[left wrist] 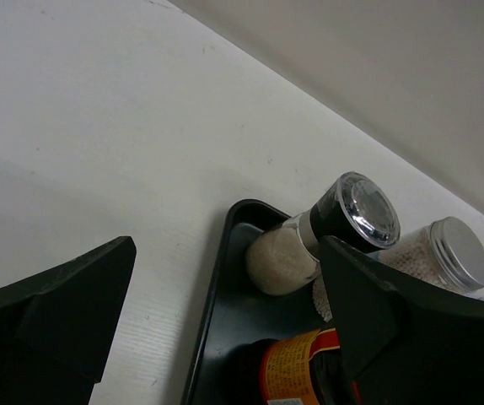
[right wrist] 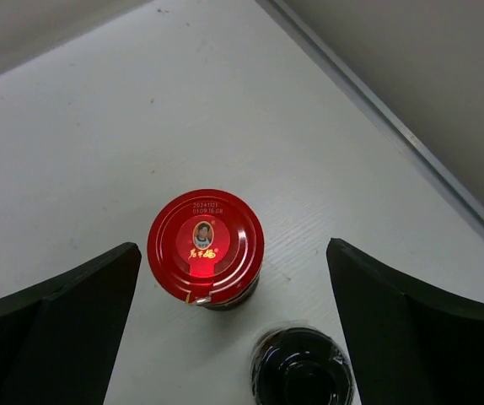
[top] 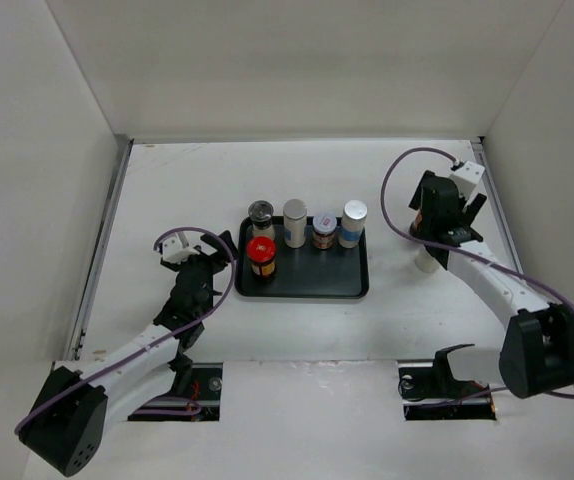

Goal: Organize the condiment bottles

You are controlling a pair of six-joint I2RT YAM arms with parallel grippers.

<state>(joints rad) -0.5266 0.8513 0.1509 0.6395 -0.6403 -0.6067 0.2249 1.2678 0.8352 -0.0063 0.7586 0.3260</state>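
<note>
The red lid (right wrist: 206, 246) faces up between my right gripper's open fingers, which should next go down around it onto the second jar.
A flat black tray (top: 347, 285) mid-table holds several condiment bottles: a black-capped grinder (top: 260, 215), a white cylinder (top: 295, 222), a brown silver-lidded jar (top: 324, 232), a white silver-capped cylinder (top: 354, 222) and a red-lidded jar (top: 261, 257). My left gripper (top: 210, 268) stands open just left of the tray. In its wrist view the grinder (left wrist: 343, 211), a silver-capped jar (left wrist: 457, 251) and the orange-labelled jar (left wrist: 301, 371) lie beyond the open gripper (left wrist: 225, 337). At the far right, my right gripper (right wrist: 233, 312) hangs open above a second red-lidded jar (right wrist: 206, 246) and a black-capped bottle (right wrist: 303, 371) standing on the table.
A white cylinder (top: 426, 262) shows partly under the right forearm (top: 487, 275). White walls enclose the table; a metal rail (right wrist: 394, 135) runs along the right edge close to the right-hand jars. The tray's left rim (left wrist: 212, 295) lies between my left fingers.
</note>
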